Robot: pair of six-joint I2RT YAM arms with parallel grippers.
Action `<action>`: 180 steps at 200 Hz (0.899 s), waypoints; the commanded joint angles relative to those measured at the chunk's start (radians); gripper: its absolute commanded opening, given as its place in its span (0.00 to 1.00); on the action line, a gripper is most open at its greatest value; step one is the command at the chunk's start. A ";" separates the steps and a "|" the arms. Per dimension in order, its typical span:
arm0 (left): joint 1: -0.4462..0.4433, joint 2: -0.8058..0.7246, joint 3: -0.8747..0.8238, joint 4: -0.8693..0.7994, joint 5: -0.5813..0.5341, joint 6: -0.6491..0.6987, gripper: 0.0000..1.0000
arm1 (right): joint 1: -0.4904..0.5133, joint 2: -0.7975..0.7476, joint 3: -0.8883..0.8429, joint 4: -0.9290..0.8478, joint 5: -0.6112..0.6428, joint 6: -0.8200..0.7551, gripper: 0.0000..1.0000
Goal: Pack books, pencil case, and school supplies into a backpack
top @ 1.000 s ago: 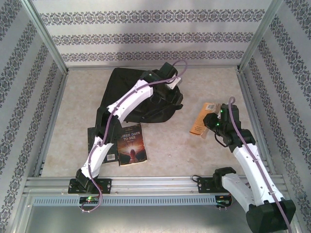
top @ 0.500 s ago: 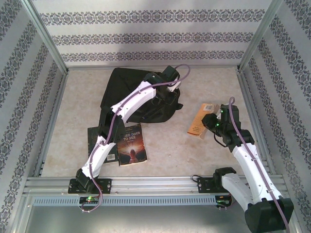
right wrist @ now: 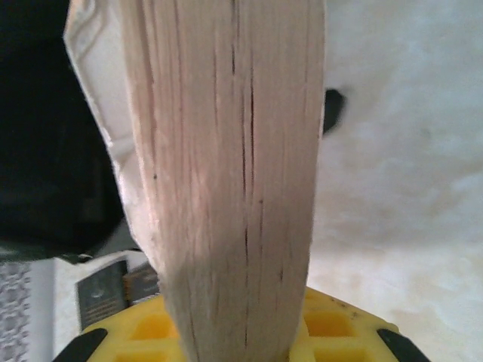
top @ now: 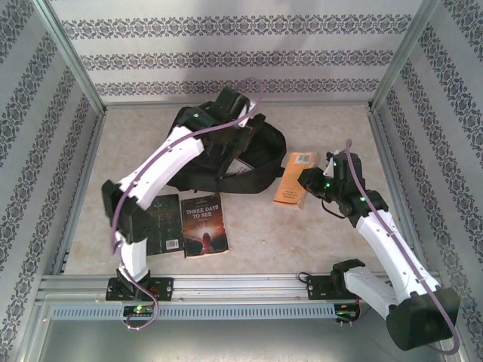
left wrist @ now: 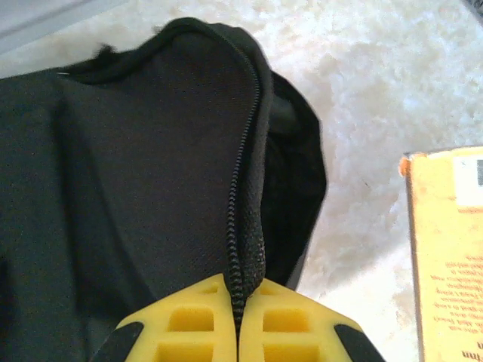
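Note:
Next I should bring my right gripper over the backpack's dark opening [top: 263, 153] and lower and release the orange book inside, since my left gripper holds the zipper edge up.
The black backpack [top: 198, 124] lies at the back middle of the table. My left gripper [top: 235, 145] is shut on the backpack's zipper edge [left wrist: 243, 226], which it holds up between the yellow fingers [left wrist: 189, 324], and the dark opening gapes beside it. My right gripper [top: 308, 183] is shut on the plain orange book [top: 290, 178] and holds it just right of the backpack. In the right wrist view the book's page edge [right wrist: 226, 181] stands between the pads, with the backpack [right wrist: 45, 136] to its left. The orange book's cover [left wrist: 449, 256] shows in the left wrist view.
A black-covered book [top: 163, 222] and the dark brown "Three Days to See" [top: 204, 224] lie side by side at the near left. Metal frame posts and patterned walls enclose the table on three sides.
My left arm has swung back and to the left, pulling the backpack's zipper edge with it. My right gripper has carried the orange book leftward, closer to the backpack.

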 commanded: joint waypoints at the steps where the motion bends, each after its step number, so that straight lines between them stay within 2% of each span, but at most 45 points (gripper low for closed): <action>1: 0.015 -0.103 -0.114 0.166 -0.022 -0.052 0.00 | 0.016 0.082 0.093 0.157 -0.131 0.081 0.01; 37: 0.080 -0.180 -0.240 0.256 0.048 -0.114 0.00 | 0.044 0.289 0.181 0.338 -0.251 0.246 0.00; 83: 0.113 -0.219 -0.285 0.332 0.144 -0.149 0.00 | 0.086 0.543 0.314 0.431 -0.258 0.408 0.00; 127: 0.115 -0.248 -0.271 0.353 0.174 -0.155 0.00 | 0.104 0.721 0.453 0.413 -0.183 0.352 0.00; 180: 0.123 -0.202 -0.196 0.323 0.190 -0.144 0.00 | 0.193 0.958 0.567 0.561 -0.223 0.383 0.00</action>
